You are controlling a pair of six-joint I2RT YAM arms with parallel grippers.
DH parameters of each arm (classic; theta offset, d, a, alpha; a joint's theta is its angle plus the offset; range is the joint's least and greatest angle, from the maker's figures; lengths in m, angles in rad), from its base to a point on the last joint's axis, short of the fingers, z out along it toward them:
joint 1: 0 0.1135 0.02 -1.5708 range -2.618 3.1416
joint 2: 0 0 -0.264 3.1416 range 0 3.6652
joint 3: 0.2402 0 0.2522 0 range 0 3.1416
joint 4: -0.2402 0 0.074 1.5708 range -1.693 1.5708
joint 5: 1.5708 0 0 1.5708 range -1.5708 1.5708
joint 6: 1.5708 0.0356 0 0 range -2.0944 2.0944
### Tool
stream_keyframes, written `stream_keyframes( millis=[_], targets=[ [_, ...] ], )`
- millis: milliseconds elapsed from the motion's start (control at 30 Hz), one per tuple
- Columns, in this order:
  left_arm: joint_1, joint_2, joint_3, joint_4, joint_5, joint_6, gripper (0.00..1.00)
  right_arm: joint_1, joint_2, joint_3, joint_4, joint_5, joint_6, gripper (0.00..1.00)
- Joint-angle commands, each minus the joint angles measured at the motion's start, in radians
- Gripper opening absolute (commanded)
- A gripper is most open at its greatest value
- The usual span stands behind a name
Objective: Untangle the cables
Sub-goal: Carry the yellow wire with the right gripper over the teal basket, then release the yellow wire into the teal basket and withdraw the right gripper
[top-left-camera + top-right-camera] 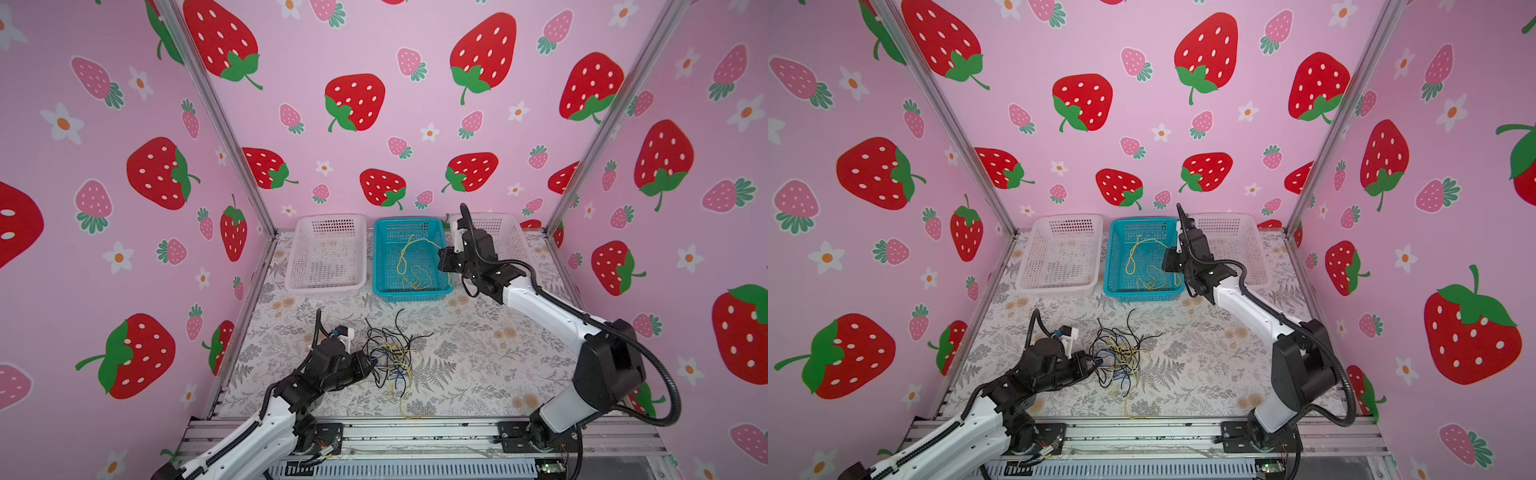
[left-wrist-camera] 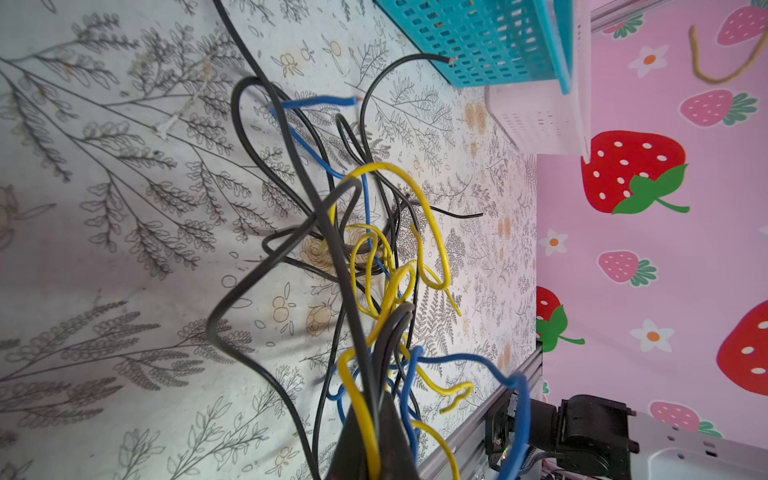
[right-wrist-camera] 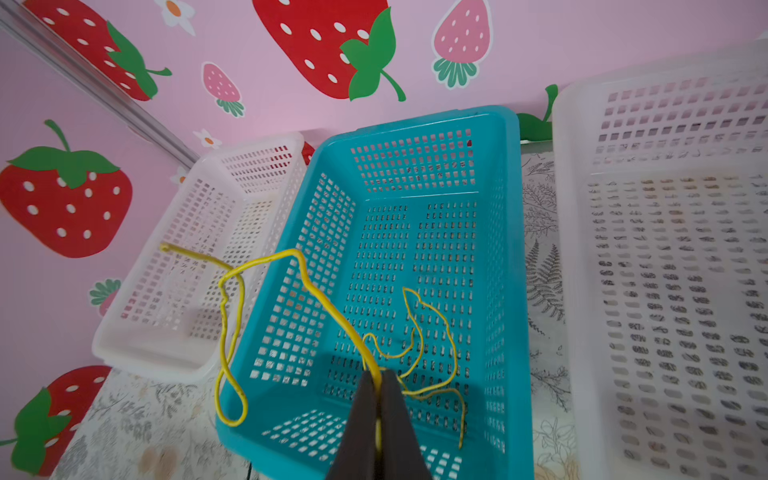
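Note:
I will move my right gripper from the blue basket's rim farther over the blue basket's bottom next and release the yellow cable, because another yellow cable is already inside.
A tangle of black, yellow and blue cables [image 1: 390, 357] [image 1: 1119, 359] lies on the flowered table in both top views. My left gripper [image 1: 374, 363] [image 1: 1096, 361] sits at the tangle's left edge. In the left wrist view this gripper [image 2: 376, 411] is shut on a black cable [image 2: 370, 365], with yellow and blue strands draped across it. My right gripper [image 1: 441, 253] [image 1: 1168, 259] hovers over the blue basket [image 1: 409, 296] [image 3: 509, 249]. It [image 3: 379, 376] is shut on a yellow cable [image 3: 307, 282] that loops out over the basket's side. Another yellow cable [image 3: 432, 324] lies inside.
A white basket [image 1: 328, 286] [image 3: 145, 353] stands left of the blue one and another white basket [image 1: 509, 232] [image 3: 573, 249] to its right, partly behind my right arm. A loose yellow end [image 1: 409, 413] trails toward the metal rail [image 1: 415, 432] at the table's front edge.

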State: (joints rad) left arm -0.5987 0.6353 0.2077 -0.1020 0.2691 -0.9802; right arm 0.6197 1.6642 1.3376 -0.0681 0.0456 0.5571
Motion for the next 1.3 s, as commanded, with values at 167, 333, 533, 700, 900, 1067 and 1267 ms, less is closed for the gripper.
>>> stream_keyframes(
  millis=[167, 333, 533, 700, 900, 1067, 1267],
  targets=[
    [-0.023, -0.049, -0.022, -0.03, -0.04, -0.033, 0.0, 0.005, 0.233, 0.263, -0.128, 0.068, -0.001, 0.06],
    [-0.031, -0.057, -0.022, -0.038, -0.046, -0.034, 0.0, 0.006, 0.287, 0.334, -0.154, 0.04, -0.033, 0.19],
    [-0.035, -0.052, -0.028, -0.021, -0.056, -0.038, 0.0, 0.013, 0.201, 0.277, -0.132, 0.021, -0.081, 0.51],
    [-0.035, -0.045, -0.014, -0.02, -0.054, -0.034, 0.0, 0.057, 0.001, 0.064, -0.073, -0.046, -0.111, 0.56],
    [-0.035, -0.052, -0.007, -0.022, -0.072, -0.046, 0.0, 0.188, -0.295, -0.346, 0.065, -0.176, -0.102, 0.56],
    [-0.035, -0.065, 0.006, -0.028, -0.079, -0.051, 0.0, 0.343, -0.497, -0.646, 0.173, -0.239, -0.09, 0.55],
    [-0.035, -0.057, 0.023, -0.037, -0.096, -0.041, 0.0, 0.52, -0.59, -0.832, 0.23, -0.187, -0.049, 0.53]
  ],
)
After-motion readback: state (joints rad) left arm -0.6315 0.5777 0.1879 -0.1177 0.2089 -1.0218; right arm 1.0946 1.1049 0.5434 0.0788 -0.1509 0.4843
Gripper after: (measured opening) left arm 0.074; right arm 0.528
